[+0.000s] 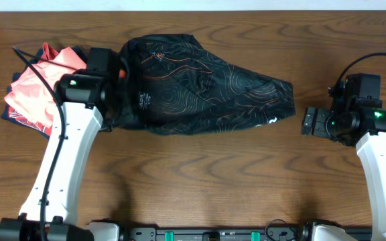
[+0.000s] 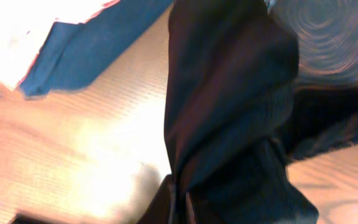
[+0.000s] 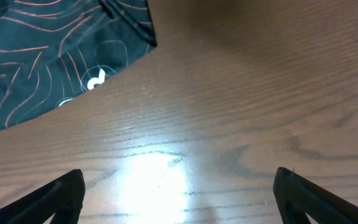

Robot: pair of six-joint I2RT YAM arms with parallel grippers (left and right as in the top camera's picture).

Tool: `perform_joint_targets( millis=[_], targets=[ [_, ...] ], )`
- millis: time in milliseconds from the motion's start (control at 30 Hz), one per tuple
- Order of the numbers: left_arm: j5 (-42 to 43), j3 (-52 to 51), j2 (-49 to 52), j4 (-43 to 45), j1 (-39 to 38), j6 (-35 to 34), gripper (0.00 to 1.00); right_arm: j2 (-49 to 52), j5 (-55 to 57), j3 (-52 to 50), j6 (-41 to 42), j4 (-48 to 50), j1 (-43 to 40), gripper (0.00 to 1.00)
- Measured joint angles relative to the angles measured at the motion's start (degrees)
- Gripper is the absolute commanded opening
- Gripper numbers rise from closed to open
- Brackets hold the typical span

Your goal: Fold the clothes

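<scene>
I will next pull my left gripper back and down over the bare wood at the jersey's near side and let go of the jersey's pinched fold, as that end hangs bunched.
The black jersey [image 1: 200,84] with thin orange contour lines lies crumpled across the back middle of the table. My left gripper [image 1: 114,75] is at its left end. In the left wrist view the black cloth [image 2: 229,112] bunches and narrows down into the jaws [image 2: 179,214], so the gripper is shut on the jersey. The fingertips themselves show at the bottom edge, closed together on the cloth. My right gripper [image 1: 307,122] is open and empty over bare wood, a little right of the jersey's right tip. Its wrist view shows both fingers wide apart [image 3: 179,193] and the jersey's corner [image 3: 42,56] at the top left.
A pile of folded salmon-pink, red and navy garments [image 1: 39,87] lies at the back left, right beside my left wrist. Its navy edge [image 2: 92,50] shows in the left wrist view. The arm bases stand along the front edge [image 1: 193,233].
</scene>
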Motion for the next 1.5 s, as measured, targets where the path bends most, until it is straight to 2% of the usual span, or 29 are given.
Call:
perform_joint_targets(
  millis=[233,267,300,333,367,533,700,800,900,967,1033,1067,1300,1400,1500],
  targets=[
    [1.9,-7.6,0.4,-1.9,0.3,-1.9,0.06,1.3,-2.6,0.0,0.0,-1.5,0.0,0.94],
    [2.5,-9.4,0.5,-2.1,0.3,-1.9,0.17,1.5,-2.9,-0.1,0.1,-1.5,0.0,0.94],
    [2.8,-10.8,0.5,-2.3,0.3,-1.7,0.57,1.7,-3.2,-0.1,0.1,-1.5,0.0,0.94],
    [3.0,-12.6,0.5,-2.4,0.3,-1.9,0.88,1.9,-3.4,-0.3,0.1,-1.4,0.0,0.94],
    [3.2,-13.8,0.5,-2.8,0.3,-2.1,1.0,2.0,-3.6,-0.4,0.2,-1.4,0.0,0.94],
    [3.7,-17.1,0.7,-1.4,0.3,-1.8,0.99,2.3,-4.1,-1.3,0.2,-1.0,0.0,0.95],
    [3.7,-16.9,0.7,10.0,0.5,-1.6,0.98,2.3,-4.3,-1.3,0.2,-0.5,0.0,0.95],
    [3.7,-16.9,0.8,16.4,0.5,-1.8,0.76,2.4,-4.3,-1.3,0.2,-0.6,0.0,0.96],
    [4.4,-16.8,2.1,19.7,0.5,-1.5,0.6,2.4,-4.3,-1.3,0.2,-0.7,0.0,0.96],
    [5.1,-16.8,3.8,20.6,0.5,-1.1,0.61,2.4,-4.3,-1.3,0.2,-0.6,0.0,0.96],
    [5.6,-16.8,6.0,20.9,0.3,0.0,0.7,2.4,-4.3,-1.3,0.2,-0.5,0.0,0.96],
    [5.8,-16.8,7.1,21.1,0.2,0.4,0.71,2.4,-4.3,-1.3,0.2,-0.4,0.0,0.96],
    [6.1,-16.8,15.8,21.7,0.0,1.4,0.71,2.4,-4.3,-1.3,0.2,-0.3,0.0,0.97],
    [6.0,-16.8,19.2,21.9,0.0,1.4,0.69,2.4,-4.3,-1.3,0.2,-0.3,0.0,0.97],
    [5.6,-16.6,20.4,22.3,0.0,1.5,0.59,2.4,-4.3,-1.3,0.2,-0.3,0.0,0.97]
  ],
)
